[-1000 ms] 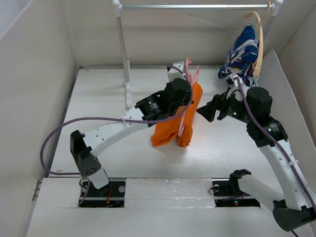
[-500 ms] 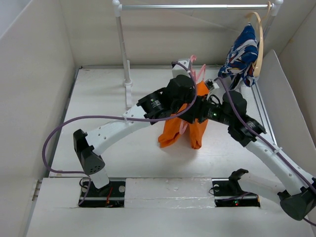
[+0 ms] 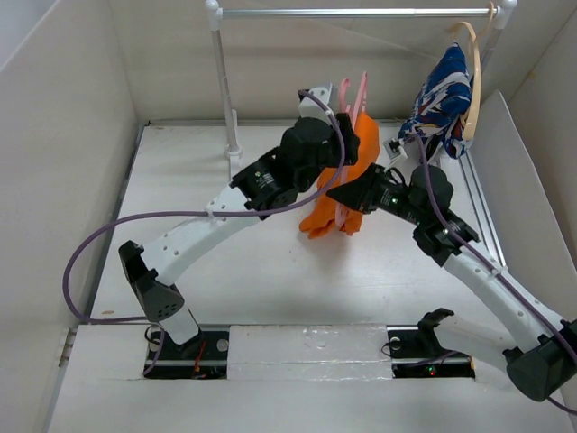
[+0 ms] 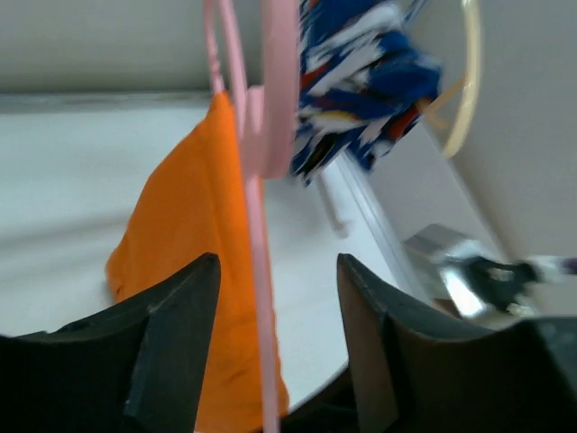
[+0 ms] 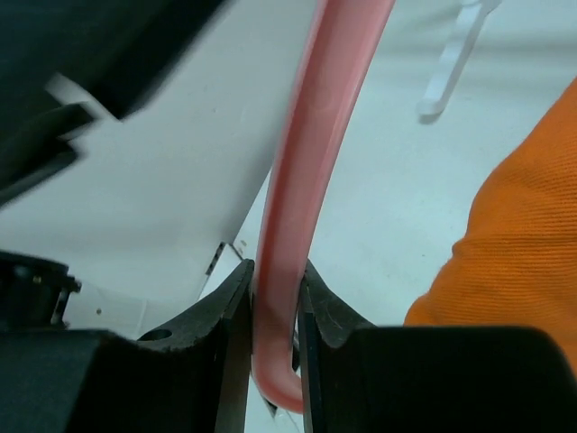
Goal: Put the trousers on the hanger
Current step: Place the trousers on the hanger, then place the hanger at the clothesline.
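The right gripper should next move up and outward, hang the hanger's hook over the metal bar beside the patterned garment and then let it go, since the bar is bare there.
The orange trousers [image 3: 359,167] hang folded over the thin pink hanger [image 3: 363,95], held up above the table in the top view. My right gripper [image 3: 346,195] is shut on the hanger's lower curved end [image 5: 311,162], pinched between both fingers, with the trousers [image 5: 514,253] to its right. My left gripper [image 3: 335,110] sits up behind the garment and stands open. In the left wrist view the pink hanger [image 4: 255,207] runs down between the parted jaws of my left gripper [image 4: 277,262] without touching either finger, and the trousers [image 4: 194,234] hang to the left of it.
A blue-and-white patterned garment [image 3: 442,95] hangs on a tan hanger [image 3: 473,63] at the right end of the metal rail [image 3: 361,13]. The rail's white post [image 3: 225,90] stands at back left. White walls box in the table on three sides.
My left gripper has opened off the hanger. My right gripper has come in from the right and shut on the hanger's lower end. Hanger and trousers now sit higher and further back.
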